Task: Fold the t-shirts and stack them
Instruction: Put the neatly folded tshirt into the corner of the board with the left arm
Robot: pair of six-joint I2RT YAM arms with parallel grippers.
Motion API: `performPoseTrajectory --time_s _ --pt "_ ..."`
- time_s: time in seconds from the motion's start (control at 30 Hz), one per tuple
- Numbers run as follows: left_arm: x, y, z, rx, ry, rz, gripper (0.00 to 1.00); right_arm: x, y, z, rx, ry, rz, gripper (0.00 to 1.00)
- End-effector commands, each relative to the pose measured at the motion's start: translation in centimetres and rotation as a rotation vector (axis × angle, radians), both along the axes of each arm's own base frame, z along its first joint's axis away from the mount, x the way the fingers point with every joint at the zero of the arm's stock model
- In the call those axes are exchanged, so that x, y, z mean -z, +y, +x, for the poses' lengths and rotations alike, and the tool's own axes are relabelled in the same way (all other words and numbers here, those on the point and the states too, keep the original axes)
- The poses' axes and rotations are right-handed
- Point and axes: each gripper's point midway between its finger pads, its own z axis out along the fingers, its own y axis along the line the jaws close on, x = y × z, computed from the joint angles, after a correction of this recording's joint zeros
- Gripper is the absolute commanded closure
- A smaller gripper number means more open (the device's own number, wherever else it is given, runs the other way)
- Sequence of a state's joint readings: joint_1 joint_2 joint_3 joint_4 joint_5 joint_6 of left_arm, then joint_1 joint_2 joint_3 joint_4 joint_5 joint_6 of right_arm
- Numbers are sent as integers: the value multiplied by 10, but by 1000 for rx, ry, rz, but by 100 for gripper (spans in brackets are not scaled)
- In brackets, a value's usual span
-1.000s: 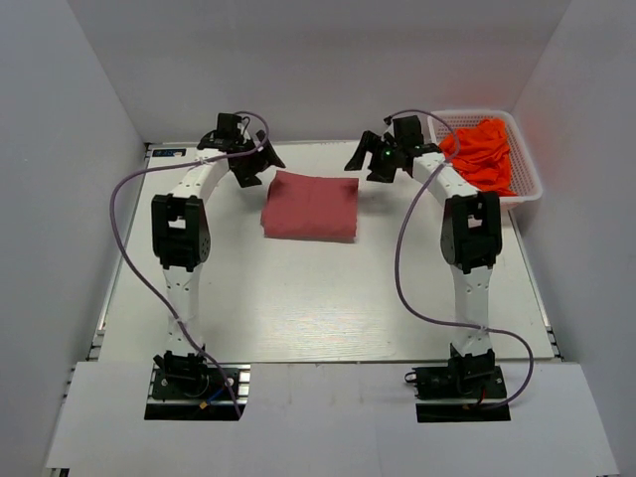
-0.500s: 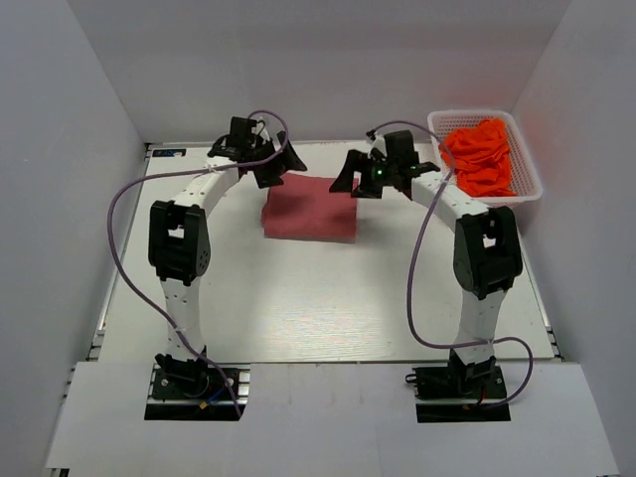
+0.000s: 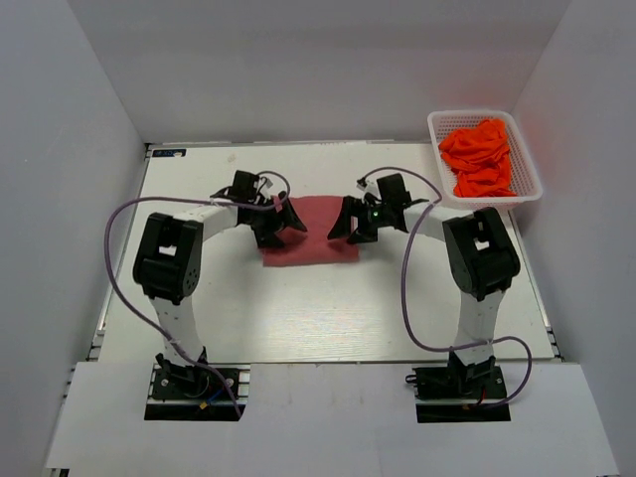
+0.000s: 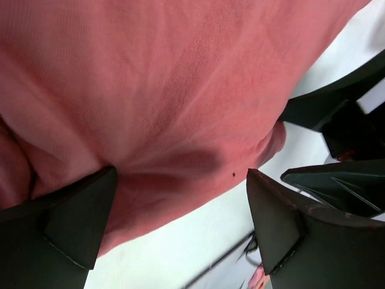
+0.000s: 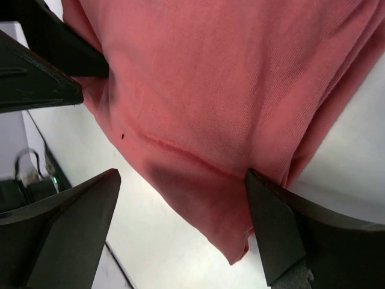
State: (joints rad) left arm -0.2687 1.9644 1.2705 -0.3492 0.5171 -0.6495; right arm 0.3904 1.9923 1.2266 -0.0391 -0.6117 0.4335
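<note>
The shirt's side edge (image 3: 265, 253) lies to the left in the top view, so next I will lift my left gripper clear, move it that way and lower it around the edge.
A rose-red t-shirt (image 3: 310, 238), folded into a rectangle, lies on the white table just beyond the centre. My left gripper (image 3: 281, 226) is low over its left end, jaws open. The left wrist view shows that gripper (image 4: 180, 220) straddling the shirt's edge (image 4: 180, 90), with one fingertip (image 4: 72, 217) resting on the cloth. My right gripper (image 3: 350, 223) is open over the shirt's right end. In the right wrist view it (image 5: 180, 226) spans a corner of the shirt (image 5: 216, 84). Bright orange t-shirts (image 3: 479, 159) are piled in a basket.
The white plastic basket (image 3: 532, 189) stands at the table's far right corner, beside the right wall. Each wrist view shows the other arm's dark fingers close by across the shirt. Purple cables loop from both arms over the table.
Both arms have drawn back from the table's far edge and come down onto the folded rose-red shirt, one at each end. Their jaws stayed open. The shirt has moved a little towards me.
</note>
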Motion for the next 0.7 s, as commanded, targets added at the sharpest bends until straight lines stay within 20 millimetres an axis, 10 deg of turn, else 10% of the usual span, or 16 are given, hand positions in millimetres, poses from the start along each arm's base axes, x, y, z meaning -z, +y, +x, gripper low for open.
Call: performPoseTrajectory --time_s 0.0,0.3,0.67 --pt "-5 20 -42 -21 40 99 0 7 -10 -46 -57 23 -70 9" --pt "-66 71 -43 -168 -101 352 0 -99 -15 -36 17 -246 -22 9" --pt "-4 80 -20 -89 -18 498 13 -138 -42 -31 130 -358 -110 9"
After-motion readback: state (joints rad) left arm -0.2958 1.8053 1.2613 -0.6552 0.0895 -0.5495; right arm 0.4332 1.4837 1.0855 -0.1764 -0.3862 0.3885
